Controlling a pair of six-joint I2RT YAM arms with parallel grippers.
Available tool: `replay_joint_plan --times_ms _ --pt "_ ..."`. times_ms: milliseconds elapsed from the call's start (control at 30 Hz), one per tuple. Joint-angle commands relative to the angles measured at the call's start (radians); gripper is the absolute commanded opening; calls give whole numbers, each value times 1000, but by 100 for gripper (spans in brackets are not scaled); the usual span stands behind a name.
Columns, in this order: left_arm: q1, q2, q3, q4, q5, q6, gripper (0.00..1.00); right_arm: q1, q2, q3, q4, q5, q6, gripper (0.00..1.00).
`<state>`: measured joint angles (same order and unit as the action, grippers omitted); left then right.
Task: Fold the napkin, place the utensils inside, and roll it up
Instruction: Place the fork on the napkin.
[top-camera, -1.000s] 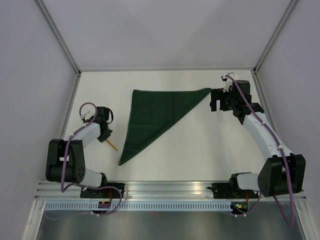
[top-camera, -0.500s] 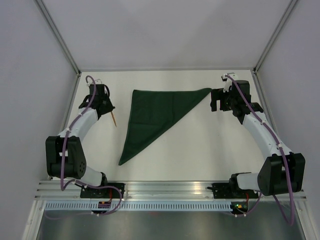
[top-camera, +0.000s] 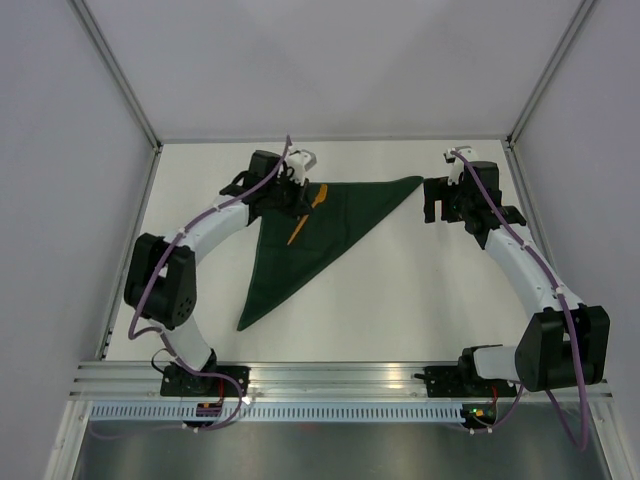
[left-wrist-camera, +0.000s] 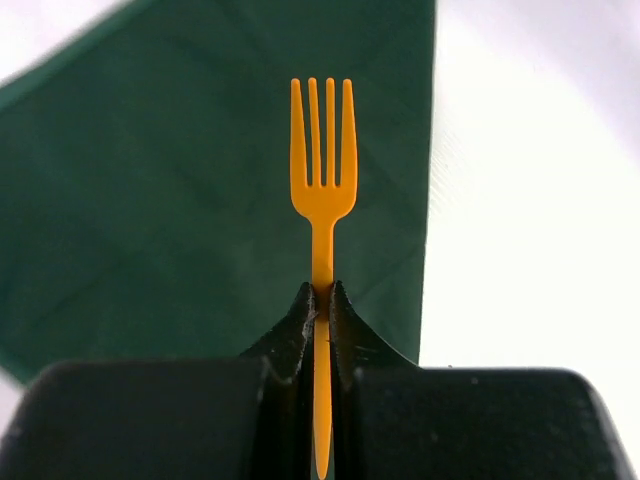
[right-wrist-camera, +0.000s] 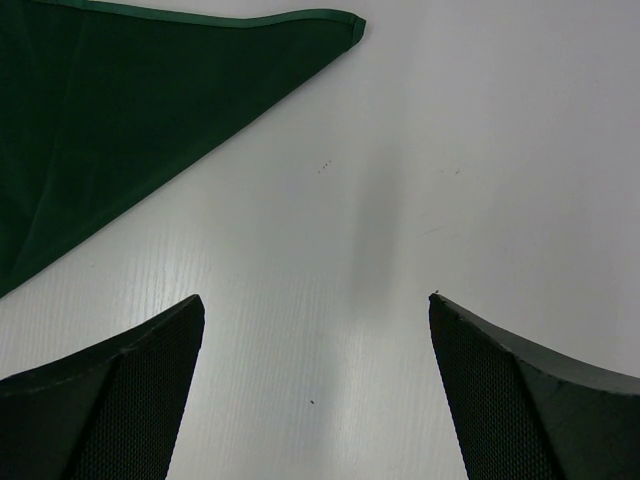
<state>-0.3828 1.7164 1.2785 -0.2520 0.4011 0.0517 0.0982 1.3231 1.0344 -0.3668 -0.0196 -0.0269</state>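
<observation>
The fork hangs short of the napkin's long slanted edge (top-camera: 337, 245) (left-wrist-camera: 412, 235), so the left gripper will next move back toward that edge, go down to the napkin and let go of the fork.
The napkin (top-camera: 310, 225) lies folded into a dark green triangle on the white table. Its long point reaches toward the near left. My left gripper (top-camera: 307, 209) hangs over the napkin's upper left part, shut on an orange fork (top-camera: 296, 232), the only one of the utensils in view. In the left wrist view the fingers (left-wrist-camera: 300, 315) pinch the fork (left-wrist-camera: 322, 190) by its handle. The tines point away, with the napkin (left-wrist-camera: 150, 180) beneath. My right gripper (top-camera: 430, 205) stands open and empty just right of the napkin's right corner (right-wrist-camera: 345, 22). Its fingertips (right-wrist-camera: 185, 315) stay off the cloth.
Grey walls with metal posts close the table in on the left, back and right. Bare white table surface (top-camera: 440, 300) lies right of and below the napkin. The arm bases and a rail (top-camera: 330, 380) run along the near edge.
My left arm has swung from the table's left side up and to the right, carrying the fork over the napkin. The right arm has not moved.
</observation>
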Motion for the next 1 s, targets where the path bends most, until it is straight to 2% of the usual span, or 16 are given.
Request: replay_joint_plan --times_ms 0,167,367,967 --pt "-60 80 59 -16 39 120 2 -2 2 -4 8 40 -8 98" --pt "-163 184 136 -78 -33 168 2 -2 1 -4 9 41 -11 98" --pt "-214 265 228 -121 -61 171 2 -2 1 -4 11 49 -13 98" --pt "-242 411 295 -139 -108 60 2 -2 2 -4 8 52 -16 98"
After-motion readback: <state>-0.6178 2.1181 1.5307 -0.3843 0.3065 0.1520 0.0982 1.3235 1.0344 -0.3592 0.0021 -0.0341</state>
